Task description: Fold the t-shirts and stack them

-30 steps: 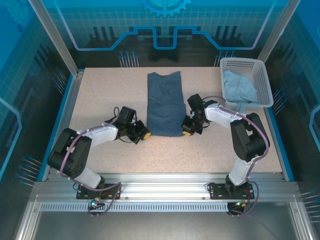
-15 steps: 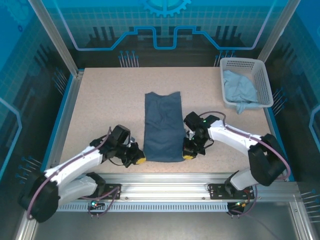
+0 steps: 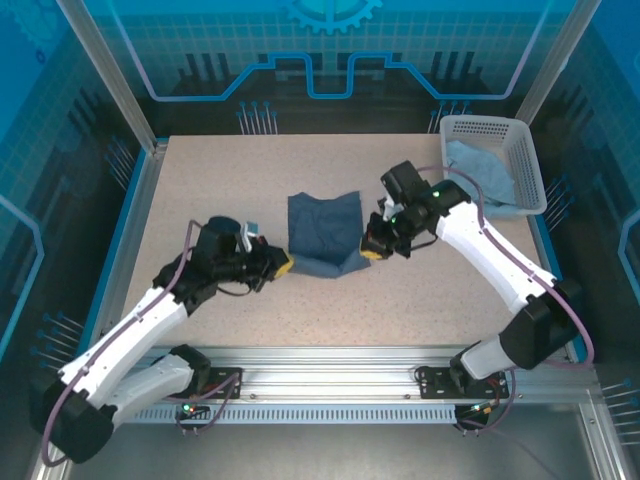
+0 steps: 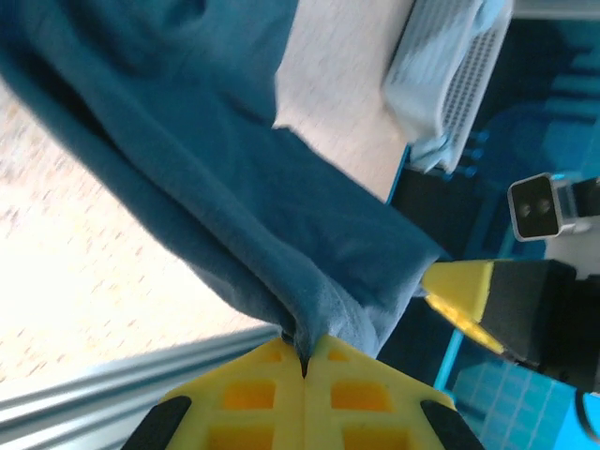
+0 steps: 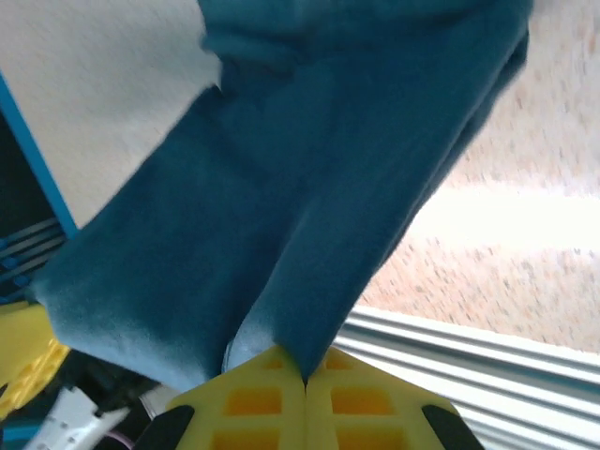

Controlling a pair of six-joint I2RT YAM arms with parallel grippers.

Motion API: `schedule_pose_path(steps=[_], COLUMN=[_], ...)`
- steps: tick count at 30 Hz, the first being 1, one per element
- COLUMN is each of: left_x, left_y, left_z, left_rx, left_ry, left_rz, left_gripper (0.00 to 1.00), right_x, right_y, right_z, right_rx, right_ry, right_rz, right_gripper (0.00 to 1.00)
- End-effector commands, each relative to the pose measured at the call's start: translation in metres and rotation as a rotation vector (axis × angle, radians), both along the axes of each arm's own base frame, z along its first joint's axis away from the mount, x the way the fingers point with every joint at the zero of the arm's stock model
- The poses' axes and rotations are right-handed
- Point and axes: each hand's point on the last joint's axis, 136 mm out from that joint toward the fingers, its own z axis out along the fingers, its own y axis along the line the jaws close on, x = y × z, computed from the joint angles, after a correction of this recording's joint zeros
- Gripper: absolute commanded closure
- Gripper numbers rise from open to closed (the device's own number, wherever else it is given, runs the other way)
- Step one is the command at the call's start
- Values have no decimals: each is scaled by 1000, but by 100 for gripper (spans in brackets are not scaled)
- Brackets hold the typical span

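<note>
I will move the shirt's pinched corner in my left gripper outward over the dark shirt next, down to the shirt's far edge (image 3: 296, 199), and release it there, as the shirt's far half lies flat.
The dark slate-blue t-shirt (image 3: 324, 232) lies mid-table, its near edge lifted off the surface by both grippers. My left gripper (image 3: 284, 266) is shut on the shirt's near left corner; in the left wrist view the cloth (image 4: 234, 187) runs straight into the closed yellow jaws (image 4: 303, 366). My right gripper (image 3: 371, 250) is shut on the near right corner, and the right wrist view shows the cloth (image 5: 309, 187) pinched between its jaws (image 5: 306, 375). The pale blue t-shirt (image 3: 482, 177) sits bunched in the white basket (image 3: 530, 160).
The basket stands at the table's far right corner, with pale cloth hanging over its near rim. The metal rail (image 3: 330, 358) runs along the near table edge. Bare table surface (image 3: 210, 180) lies left of the dark shirt.
Both grippers have lifted the dark shirt's near edge and carried it away from the rail toward the far side. The shirt now looks much shorter.
</note>
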Motion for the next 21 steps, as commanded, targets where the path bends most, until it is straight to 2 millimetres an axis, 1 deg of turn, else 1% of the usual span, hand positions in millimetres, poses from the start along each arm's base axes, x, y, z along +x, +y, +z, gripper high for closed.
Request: schedule_pose_path(steps=[1,5,8,10,11,14,15,17,18,19,20,21], left_x=[38,83,118,142,153,196,212,240,253,264,272,280], left_y=[10,20,19,19,20,23,25,27,28,27,27,25], left_z=[18,17,14,9,4,-18,-25,-45,-52,-63,-67,-74], left_rx=[1,-17,-46,-45,-40,-52,-52,-39,-40,-41,-46,-47], left_ry=[-50,-30,-22,-8,4,34,33,61,65,77,83,93], left_rz=[73,132,140,142,142,157,161,160,162,161,153,139], left_gripper=[100,100,100,100,100,100,100,100,100,100,87,70], right_x=[30,78,112,135,145,183,199,230,249,265,272,280], right_y=[-4,-3,-1,-3,-3,-5,-4,0,5,9,4,-2], right_z=[-2,-6,-14,-24,-27,-50,-60,-71,-87,-94,-99,-102], right_rx=[-12,-15,-7,-9,-7,-3,3,28,58,81,55,32], right_ry=[28,23,28,42,43,58,54,17,10,-11,-12,-22], right_rz=[-53,-95,-119,-146,-159,-207,-217,-221,-214,-200,-206,-211], right_gripper=[100,100,100,100,100,100,100,100,89,72,62,56])
